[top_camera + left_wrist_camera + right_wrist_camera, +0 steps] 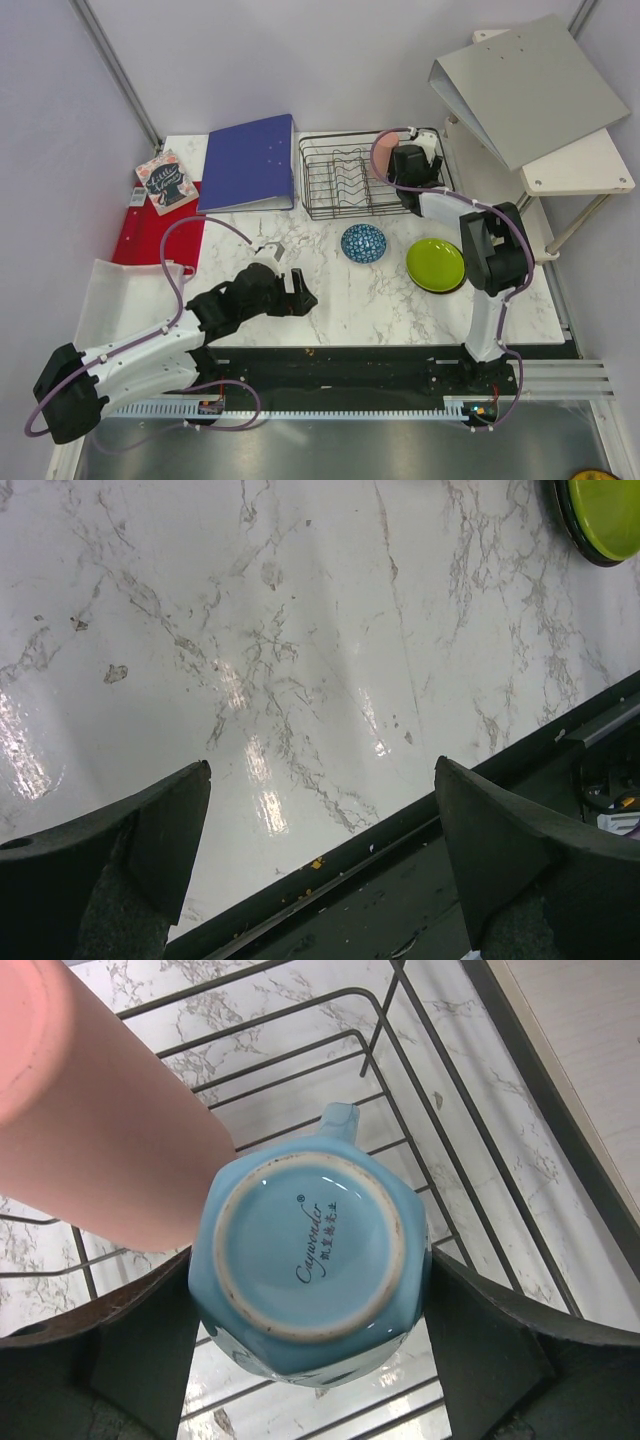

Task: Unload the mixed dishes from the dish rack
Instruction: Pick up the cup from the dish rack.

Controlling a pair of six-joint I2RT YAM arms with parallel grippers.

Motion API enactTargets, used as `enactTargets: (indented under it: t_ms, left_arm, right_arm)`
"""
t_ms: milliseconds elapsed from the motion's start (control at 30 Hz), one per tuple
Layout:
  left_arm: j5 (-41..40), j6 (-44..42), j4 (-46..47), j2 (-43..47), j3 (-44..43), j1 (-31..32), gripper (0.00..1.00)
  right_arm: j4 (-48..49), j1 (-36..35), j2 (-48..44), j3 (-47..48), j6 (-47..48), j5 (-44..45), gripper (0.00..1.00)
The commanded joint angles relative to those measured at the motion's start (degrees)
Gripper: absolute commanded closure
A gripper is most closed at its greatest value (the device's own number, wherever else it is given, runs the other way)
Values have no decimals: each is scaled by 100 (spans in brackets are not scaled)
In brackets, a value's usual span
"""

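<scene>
The left gripper rises and tilts outward toward the light blue cup (305, 1260) next, as that is held outward and to its right in the top view.
The black wire dish rack (345, 180) stands at the back of the table. My right gripper (405, 165) is over its right end. In the right wrist view the gripper (310, 1255) is shut on the upside-down light blue cup (305, 1260), a finger on each side, above the rack's wires (400, 1090). The tall pink cup (100, 1130) stands by itself to its left and also shows in the top view (378, 160). The small blue patterned bowl (363, 243) and the lime-green bowl (435, 264) sit on the table. My left gripper (305, 293) is open and empty. The red-and-black bowl is out of view.
A blue binder (250, 162) lies left of the rack. A grey binder (528, 85) rests on a white shelf at the back right. A book (167, 182) and a red cloth (150, 235) are at the left. A black rail (400, 880) runs along the table's front edge.
</scene>
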State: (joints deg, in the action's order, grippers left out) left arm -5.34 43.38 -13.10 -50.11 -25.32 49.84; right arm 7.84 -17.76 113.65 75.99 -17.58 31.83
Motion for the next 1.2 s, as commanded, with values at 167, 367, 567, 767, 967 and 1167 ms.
enactTargets:
  t_ms: [167,367,567,767,967,1167]
  left_arm:
    - [51,-136,317,-8,-184,-10,1]
    - [42,-224,335,-157,-359,-10,1]
    - [-81,-242,308,-52,-465,-19,1]
    - [-467,-49,335,132,-614,-10,1]
    - [-986,171,702,685,-510,-27,1]
    - [-1127,426,1906,1380,36,-36,1]
  right_arm:
    - [-107,27,-1106,-92,-175,-116,74]
    - [-265,27,-1607,-101,-456,-432,100]
    - [-327,18,-2170,-347,-886,-845,100]
    - [182,27,-2820,-979,-1948,-1958,100]
    - [1684,44,-3524,-2165,-3169,-2997,100]
    - [3555,53,-3736,-3096,-4287,-4079,100]
